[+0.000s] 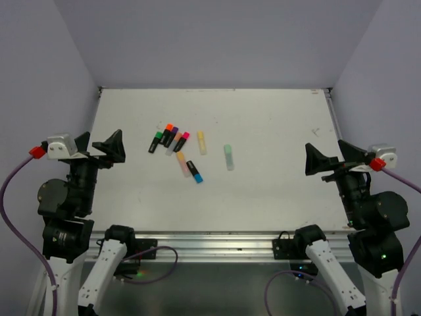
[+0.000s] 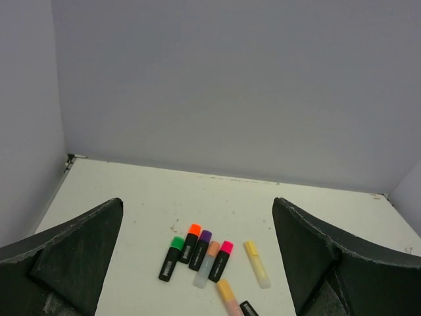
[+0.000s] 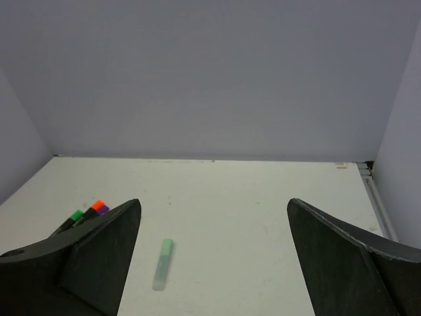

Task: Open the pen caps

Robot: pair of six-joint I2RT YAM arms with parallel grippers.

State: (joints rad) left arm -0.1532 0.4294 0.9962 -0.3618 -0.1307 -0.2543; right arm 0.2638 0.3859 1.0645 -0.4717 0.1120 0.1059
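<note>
My left gripper will next move across and down to the right in the top view, to the second peach pen's body (image 1: 185, 170) (image 2: 234, 309) below, because the pen's cap points outward.
Several pens lie in a loose cluster (image 1: 174, 146) left of the table's middle, each with its cap on. In the left wrist view I see black pens with a green cap (image 2: 177, 243), an orange cap (image 2: 195, 229), a purple cap (image 2: 206, 235) and a pink cap (image 2: 227, 247), plus a pastel pen with a peach cap (image 2: 214, 247) and a yellow pen (image 2: 257, 263). A mint pen (image 3: 162, 264) lies alone, right of the cluster. A blue-capped pen (image 1: 195, 172) lies nearest me. My left gripper (image 1: 102, 140) and right gripper (image 1: 324, 150) hang open, well apart from the pens.
Pale walls enclose the white table (image 1: 276, 125) on the left, back and right. A metal rail (image 1: 210, 240) runs along the near edge between the arm bases. A second peach pen (image 2: 228, 295) lies at the bottom edge of the left wrist view.
</note>
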